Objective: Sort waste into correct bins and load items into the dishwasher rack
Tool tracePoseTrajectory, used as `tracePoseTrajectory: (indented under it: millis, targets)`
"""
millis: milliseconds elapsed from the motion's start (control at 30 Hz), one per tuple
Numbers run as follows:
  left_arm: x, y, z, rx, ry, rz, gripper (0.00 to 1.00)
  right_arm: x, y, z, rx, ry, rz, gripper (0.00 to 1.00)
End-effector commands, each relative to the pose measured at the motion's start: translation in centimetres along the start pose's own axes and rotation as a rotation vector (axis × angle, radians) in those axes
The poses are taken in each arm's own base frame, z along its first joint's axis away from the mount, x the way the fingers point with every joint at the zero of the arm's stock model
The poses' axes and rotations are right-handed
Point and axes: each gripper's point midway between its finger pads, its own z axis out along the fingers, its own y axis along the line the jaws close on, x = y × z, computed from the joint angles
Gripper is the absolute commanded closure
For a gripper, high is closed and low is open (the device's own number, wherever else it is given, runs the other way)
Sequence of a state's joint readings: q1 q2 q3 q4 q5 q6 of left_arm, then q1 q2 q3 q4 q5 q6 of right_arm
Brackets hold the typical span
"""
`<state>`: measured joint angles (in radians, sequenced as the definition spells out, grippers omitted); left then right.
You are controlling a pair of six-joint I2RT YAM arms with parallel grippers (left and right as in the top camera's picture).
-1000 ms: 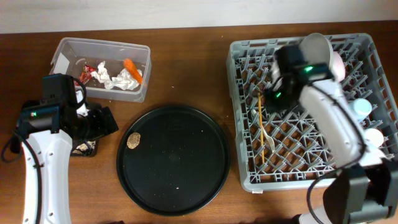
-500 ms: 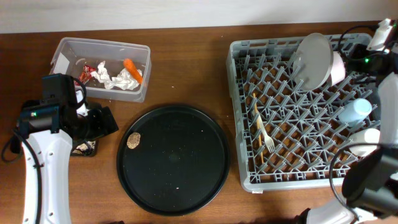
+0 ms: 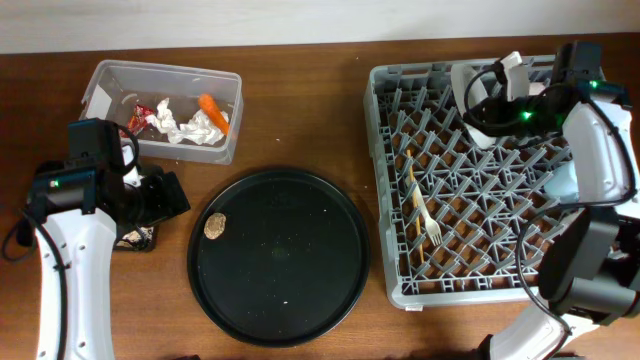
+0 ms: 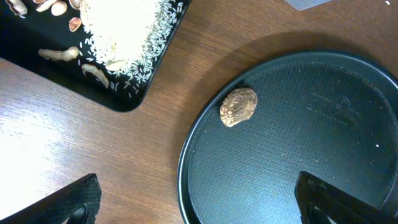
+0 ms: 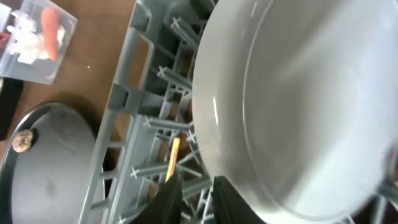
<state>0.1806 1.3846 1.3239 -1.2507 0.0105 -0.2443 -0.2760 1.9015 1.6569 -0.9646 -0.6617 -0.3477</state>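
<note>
The brown lump (image 3: 214, 226) (image 4: 238, 106) lies alone inside the round tray's rim, so I will move my open left gripper to the right in the overhead view and down around the lump.
The white plate (image 3: 472, 95) stands tilted at the back of the dishwasher rack (image 3: 378, 150). My right gripper (image 3: 497, 108) is at its rim. In the right wrist view the fingers (image 5: 194, 186) are nearly together at the edge of the plate (image 5: 298, 93). The fork (image 3: 430, 225) and the wooden stick (image 3: 412, 170) lie in the rack. The pale blue cup (image 3: 558, 180) shows beside my right arm. My left gripper (image 4: 199, 193) is open and empty over the rim of the round black tray (image 4: 298, 124), short of the brown lump (image 4: 238, 106).
The clear tub (image 3: 110, 80) at the back left holds tissues (image 3: 195, 128), a red wrapper (image 3: 140, 115) and a carrot piece (image 3: 212, 110). The shallow black tray (image 4: 124, 99) holds rice (image 4: 124, 31) and peanuts (image 4: 59, 54), partly under my left arm.
My right arm has swung back from the rack's far right corner to the plate. The plate has shifted left and tilted. My left arm has not moved.
</note>
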Motion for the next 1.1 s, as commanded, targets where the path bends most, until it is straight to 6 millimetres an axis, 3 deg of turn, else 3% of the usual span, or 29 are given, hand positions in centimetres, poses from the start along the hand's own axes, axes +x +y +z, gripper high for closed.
tracePoseTrajectory:
  millis: [0, 67, 200, 300, 367, 400, 433, 533, 667, 800, 900, 1067]
  targets:
    - [0.0, 0.1, -0.2, -0.006, -0.009, -0.007, 0.01, -1.6, 3.0, -5.2, 0.079, -0.078, -0.062, 0.77]
    - [0.2, 0.1, -0.2, -0.006, -0.003, -0.007, 0.01, 0.4, 6.3, -6.9, 0.058, -0.021, -0.048, 0.77]
    - [0.6, -0.6, -0.2, 0.036, 0.016, 0.047, 0.01, 5.3, 10.2, -5.2, 0.093, 0.230, -0.024, 0.69]
    - [0.9, -2.5, 0.2, 0.109, 0.033, 0.158, 0.01, 7.6, 11.2, -4.1, 0.292, 0.356, 0.050, 0.64]
    - [1.7, -4.6, 2.3, 0.123, 0.061, 0.244, 0.01, 8.6, 10.5, -4.6, 0.444, 0.387, 0.131, 0.56]
    - [2.6, -5.6, 4.0, 0.123, 0.104, 0.282, 0.01, 8.9, 10.5, -4.8, 0.445, 0.398, 0.149, 0.26]
    - [3.1, -6.1, 5.2, 0.119, 0.139, 0.303, 0.01, 9.2, 10.5, -4.9, 0.445, 0.409, 0.149, 0.02]
    - [4.2, -7.6, 9.7, 0.100, 0.251, 0.379, 0.01, 9.9, 10.2, -5.0, 0.462, 0.440, 0.140, 0.02]
    - [5.0, -7.6, 13.9, 0.065, 0.346, 0.384, 0.01, 11.3, 9.7, -4.4, 0.463, 0.488, 0.135, 0.02]
    - [3.6, -8.0, 16.6, 0.052, 0.303, 0.389, 0.03, 12.5, 9.2, -3.6, 0.463, 0.518, 0.141, 0.02]
    - [4.0, -7.8, 17.9, 0.040, 0.332, 0.391, 0.11, 12.4, 9.2, -3.6, 0.462, 0.516, 0.141, 0.02]
    - [4.7, -7.5, 18.7, 0.032, 0.359, 0.390, 0.50, 12.4, 9.2, -3.6, 0.463, 0.516, 0.140, 0.02]
